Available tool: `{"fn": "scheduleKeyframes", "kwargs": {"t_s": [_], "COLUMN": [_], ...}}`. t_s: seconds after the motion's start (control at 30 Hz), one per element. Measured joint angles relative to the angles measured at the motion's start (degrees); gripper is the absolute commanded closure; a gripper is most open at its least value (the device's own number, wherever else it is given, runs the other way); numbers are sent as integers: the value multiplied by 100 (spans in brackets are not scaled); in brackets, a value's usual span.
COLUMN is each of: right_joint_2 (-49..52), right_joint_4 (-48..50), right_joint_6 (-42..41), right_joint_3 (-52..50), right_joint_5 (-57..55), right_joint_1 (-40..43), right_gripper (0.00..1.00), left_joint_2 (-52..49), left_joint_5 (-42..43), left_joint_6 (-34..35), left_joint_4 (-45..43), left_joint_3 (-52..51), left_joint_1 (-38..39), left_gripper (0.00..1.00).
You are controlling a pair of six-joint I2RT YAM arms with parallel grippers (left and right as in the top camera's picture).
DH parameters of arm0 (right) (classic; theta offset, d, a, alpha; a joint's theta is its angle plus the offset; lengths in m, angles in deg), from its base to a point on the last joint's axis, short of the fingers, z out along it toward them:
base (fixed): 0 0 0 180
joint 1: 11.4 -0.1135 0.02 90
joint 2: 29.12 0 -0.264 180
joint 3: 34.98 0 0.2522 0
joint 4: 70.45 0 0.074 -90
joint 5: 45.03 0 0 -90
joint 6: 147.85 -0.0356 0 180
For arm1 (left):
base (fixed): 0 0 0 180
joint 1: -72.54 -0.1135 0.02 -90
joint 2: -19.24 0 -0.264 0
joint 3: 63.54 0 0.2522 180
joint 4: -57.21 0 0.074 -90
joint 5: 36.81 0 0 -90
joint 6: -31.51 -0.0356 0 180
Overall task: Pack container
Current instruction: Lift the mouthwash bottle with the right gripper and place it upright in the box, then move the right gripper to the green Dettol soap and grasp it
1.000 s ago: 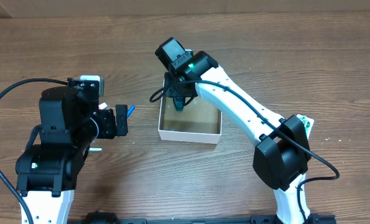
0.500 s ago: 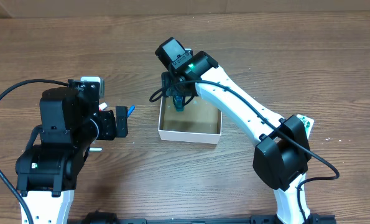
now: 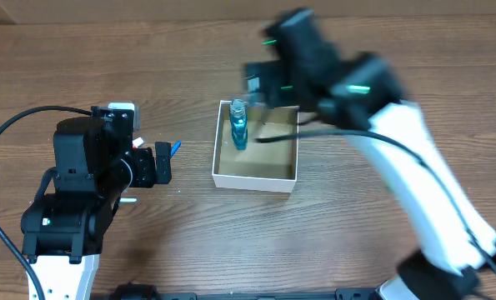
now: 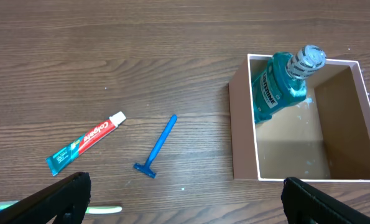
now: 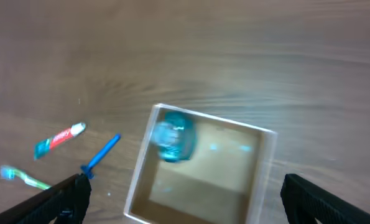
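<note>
My right gripper should next move off the box to the right in the overhead view, then go down to the table. The bottle [image 3: 237, 125] already stands inside and is free of any hand.
The container [image 3: 255, 178] is a small square box with white walls and a brown floor, also seen in the left wrist view [image 4: 243, 130] and the right wrist view [image 5: 137, 180]. A teal mouthwash bottle [image 3: 237, 125] stands in its far left corner [image 4: 277, 87] [image 5: 174, 138], held by nothing. My right gripper [image 5: 185, 200] is open and hangs above the box; overhead it is a blur [image 3: 266, 79] behind the box's far wall. My left gripper [image 4: 185, 200] [image 3: 161, 164] is open over bare table, left of the box.
Left of the box lie a blue razor [image 4: 159, 147], a red-and-white toothpaste tube [image 4: 85, 142] and a green toothbrush [image 4: 104, 210]. The razor [image 5: 101, 154], tube [image 5: 60, 138] and toothbrush [image 5: 24, 178] also show in the right wrist view.
My right gripper has opened, let go of the mouthwash bottle and pulled up and back to the right. The bottle stays in the box. The left arm has not moved.
</note>
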Motion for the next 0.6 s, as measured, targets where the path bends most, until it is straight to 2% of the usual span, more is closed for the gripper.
{"fn": "scheduleKeyframes", "kwargs": {"t_s": [0.1, 0.2, 0.3, 0.43, 0.6], "right_joint_2": [-442, -402, -367, -376, -365], "right_joint_4": [-713, -1399, -1740, -1731, -962], "right_joint_6": [-363, -535, -457, -46, 380], "right_joint_3": [79, 55, -44, -389, -2013], "right_joint_5": [-186, -227, -160, 175, 538], "right_joint_1": [1196, 2465, 3318, 4063, 4752], "right_gripper": [0, 0, 0, 0, 0], "left_joint_2": [0, 0, 0, 0, 0], "left_joint_5": [0, 0, 0, -2, -2], "left_joint_6": [0, 0, 0, 0, 0], "left_joint_4": [4, 13, 20, 13, 33], "left_joint_3": [2, 2, 2, 2, 4], "left_joint_1": [0, 0, 0, 0, 0], "left_gripper": [0, 0, 0, 0, 0]}}
